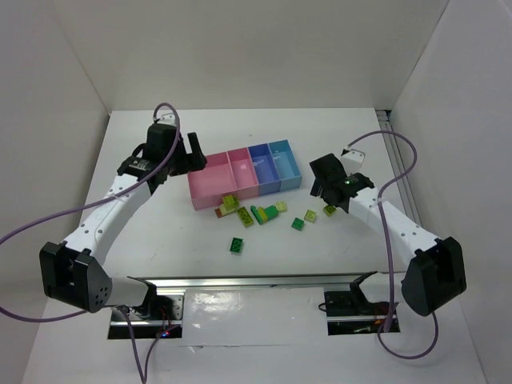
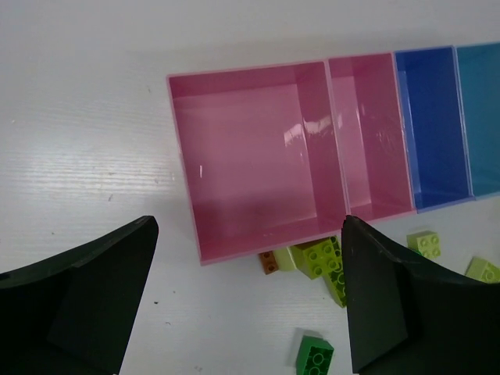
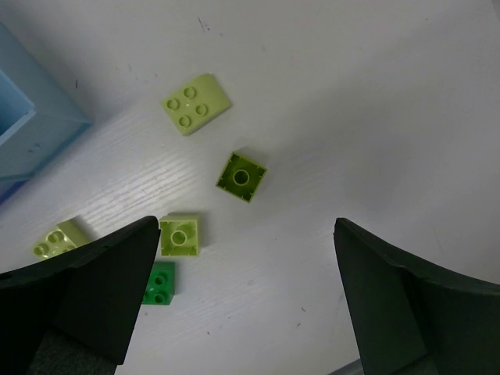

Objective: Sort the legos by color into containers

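My right gripper lowers toward the tabletop next, its open fingers going astride the upturned lime brick (image 1: pixel 329 210), since clear table around it leaves both fingers room.
The four-compartment tray (image 1: pixel 210 182) lies at the table's middle; its compartments look empty. In the left wrist view the large pink compartment (image 2: pixel 242 156), narrow pink (image 2: pixel 367 133), periwinkle blue (image 2: pixel 430 117) and light blue (image 2: pixel 480 109) show. The legos lie scattered in front of the tray (image 1: pixel 264 213); one dark green brick (image 1: pixel 237 245) lies nearest. An orange-brown brick (image 2: pixel 268 263) and a lime brick (image 2: pixel 324 258) touch the tray's front wall. My left gripper (image 2: pixel 250 301) is open and empty above the large pink compartment's front edge. My right gripper (image 3: pixel 242 305) is open and empty above lime bricks (image 3: pixel 241 176).
White walls enclose the table on three sides. In the right wrist view a pale brick (image 3: pixel 197 104), a lime brick (image 3: pixel 180 235) and a dark green brick (image 3: pixel 160 283) lie right of the light blue compartment's corner (image 3: pixel 31 125). Cables loop from both arms.
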Controlling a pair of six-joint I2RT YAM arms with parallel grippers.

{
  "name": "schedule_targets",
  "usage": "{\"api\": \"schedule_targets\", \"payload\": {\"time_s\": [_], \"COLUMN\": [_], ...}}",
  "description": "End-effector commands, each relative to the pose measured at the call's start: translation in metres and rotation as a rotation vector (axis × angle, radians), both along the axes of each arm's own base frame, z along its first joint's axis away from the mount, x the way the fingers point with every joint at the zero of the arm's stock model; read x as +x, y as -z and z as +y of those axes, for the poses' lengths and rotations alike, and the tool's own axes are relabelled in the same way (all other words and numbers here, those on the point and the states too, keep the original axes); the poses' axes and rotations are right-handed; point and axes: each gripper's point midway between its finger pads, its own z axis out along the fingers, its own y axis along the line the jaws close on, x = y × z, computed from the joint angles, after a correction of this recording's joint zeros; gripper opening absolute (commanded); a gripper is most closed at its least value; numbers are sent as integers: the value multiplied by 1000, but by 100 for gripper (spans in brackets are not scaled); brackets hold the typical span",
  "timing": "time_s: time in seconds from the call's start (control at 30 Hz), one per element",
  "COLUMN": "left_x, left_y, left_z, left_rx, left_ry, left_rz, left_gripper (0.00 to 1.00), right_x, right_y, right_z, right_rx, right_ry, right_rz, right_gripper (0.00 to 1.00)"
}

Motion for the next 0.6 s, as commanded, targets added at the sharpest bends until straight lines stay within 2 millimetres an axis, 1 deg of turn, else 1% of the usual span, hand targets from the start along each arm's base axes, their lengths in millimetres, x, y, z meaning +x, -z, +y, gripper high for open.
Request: {"api": "schedule_targets", "payload": {"time_s": [0.0, 0.03, 0.07, 0.13, 0.2, 0.23, 0.27, 0.3, 0.33, 0.4, 0.43, 0.47, 0.5, 0.57], "left_x": [-5, -8, -8, -10, -12, -12, -12, -14, -12, -14, -14, -14, -14, -15], "left_y": [-8, -8, -8, -8, -8, -8, -5, -3, -3, -2, -2, -2, -2, 6], "left_z": [-14, -13, -13, -20, -25, -25, -28, -28, -29, -30, -30, -30, -30, -30], "left_rx": [-38, -38, -38, -36, -53, -53, -51, -49, -49, -41, -41, -41, -41, -37], "left_ry": [73, 73, 73, 138, 161, 161, 170, 170, 170, 171, 171, 171, 171, 171], "left_rz": [-1, -2, -2, 0, 5, 5, 14, 24, 24, 34, 34, 34, 34, 52], "left_gripper": [100, 100, 100, 100, 100, 100, 98, 98, 98, 98, 98, 98, 98, 98], "right_x": [5, 2, 3, 1, 3, 1, 2, 1, 1, -2, -4, -3, -4, 1], "right_y": [-12, -10, -13, -9, -9, 1, 5, 11, 16, 36, 39, 45, 52, 58], "right_z": [5, 4, 6, 6, 13, 14, 17, 20, 23, 30, 36, 40, 39, 40], "right_rx": [64, 63, 75, 70, 84, 71, 72, 73, 71, 82, 111, 124, 134, 146], "right_ry": [-10, -10, -23, -37, -82, -98, -120, -146, -165, -218, -238, -247, -234, -199], "right_rz": [-78, -75, -86, -70, -68, -29, -16, 13, 37, 90, 96, 106, 120, 115], "right_gripper": [100, 100, 100, 100, 100, 100, 100, 100, 100, 100, 100, 100, 100, 100]}}
